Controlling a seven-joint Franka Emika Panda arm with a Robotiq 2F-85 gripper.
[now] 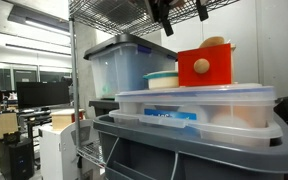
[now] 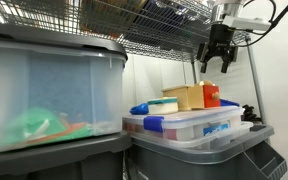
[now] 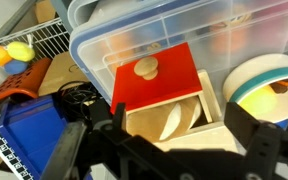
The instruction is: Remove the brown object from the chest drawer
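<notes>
I need to move my open gripper outward next toward the red-orange box and slightly down onto the brown object in its open tray (image 1: 213,42) (image 3: 168,120), because the lump is still farther out than my fingers.
The chest drawer (image 3: 159,82) is a red-orange box with a round wooden knob; it stands on a clear lidded bin and shows in both exterior views (image 1: 206,68) (image 2: 212,96). In the wrist view its light wooden tray is open. The brown object (image 3: 172,118), a tan rounded lump, lies inside it. In an exterior view the lump (image 1: 215,42) shows at the top of the box. My gripper (image 3: 174,128) is open and empty, above the box with a finger on each side of the tray, not touching it. It hangs well above the box in both exterior views (image 1: 184,18) (image 2: 216,68).
A white bowl with a teal rim (image 3: 269,85) sits right beside the box. Clear lidded bins (image 1: 194,105) rest on a grey tote (image 1: 194,150). A large clear bin (image 1: 119,65) stands behind. A wire shelf (image 2: 154,20) hangs overhead. Orange, yellow and blue balls (image 3: 14,52) lie below.
</notes>
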